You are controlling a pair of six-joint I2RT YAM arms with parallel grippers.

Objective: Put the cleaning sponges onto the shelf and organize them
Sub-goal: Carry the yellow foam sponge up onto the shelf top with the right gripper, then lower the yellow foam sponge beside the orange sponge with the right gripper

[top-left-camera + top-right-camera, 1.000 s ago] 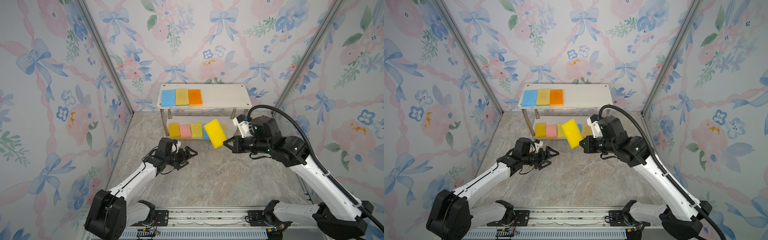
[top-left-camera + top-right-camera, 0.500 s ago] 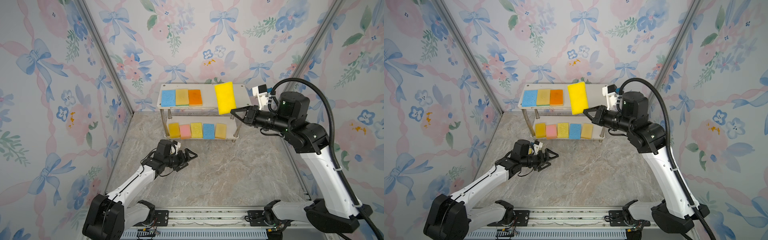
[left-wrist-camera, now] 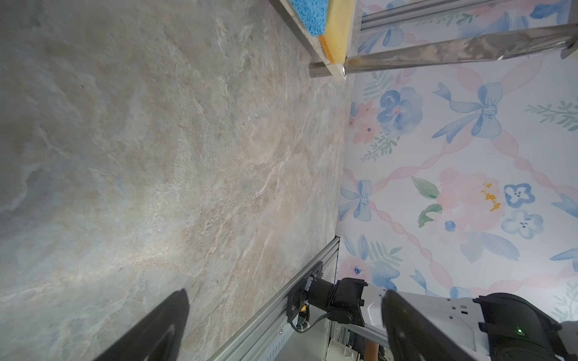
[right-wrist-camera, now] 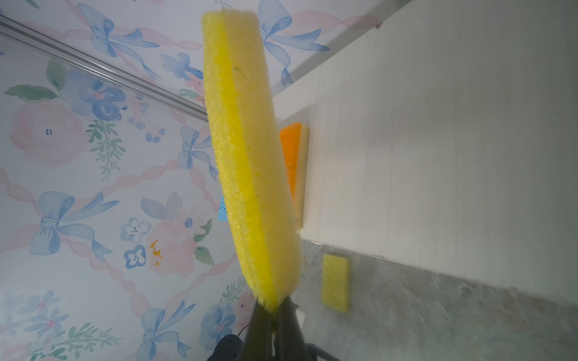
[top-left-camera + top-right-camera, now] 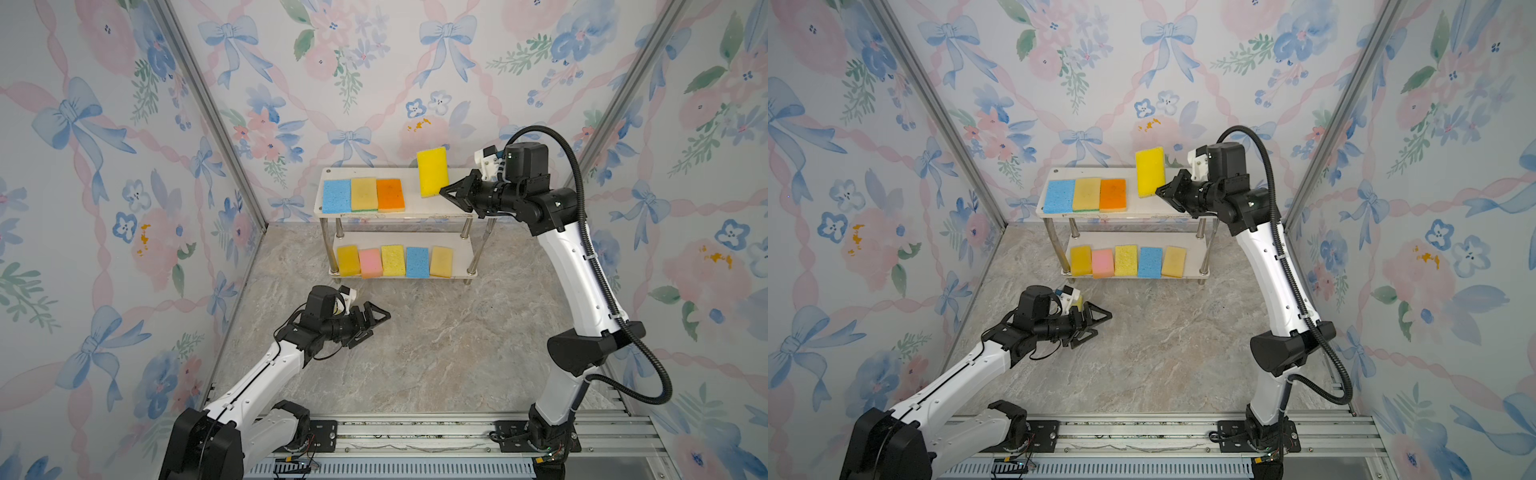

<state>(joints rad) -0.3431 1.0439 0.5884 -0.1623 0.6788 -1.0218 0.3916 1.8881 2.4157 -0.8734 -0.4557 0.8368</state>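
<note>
I need to lower my right gripper toward the orange sponge next, tilt the yellow one flat, and let go of its end on the bare board beside the orange one.
The shelf (image 5: 419, 206) (image 5: 1142, 208) stands at the back in both top views. Its top board carries blue (image 5: 336, 196), tan (image 5: 364, 194) and orange (image 5: 390, 194) cleaning sponges. Several more lie in a row on the lower board (image 5: 392, 260). My right gripper (image 5: 442, 192) (image 4: 275, 308) is shut on the lower end of a yellow sponge (image 5: 432, 171) (image 4: 250, 156), held upright over the board's bare right part. Another yellow sponge (image 4: 335, 283) lies on the floor, mostly hidden under my left wrist (image 5: 1076, 302). My left gripper (image 5: 376, 326) (image 3: 284, 300) hovers open and empty over the floor.
Floral walls close in the left, back and right sides. A metal rail (image 5: 415, 432) runs along the front edge. The shelf's shiny posts (image 3: 453, 53) stand near the back wall. Bare marble floor (image 5: 436, 340) lies between the arms.
The right arm has lifted the yellow sponge from in front of the lower tier to above the top board, then shifted it slightly left. The left arm has barely moved.
</note>
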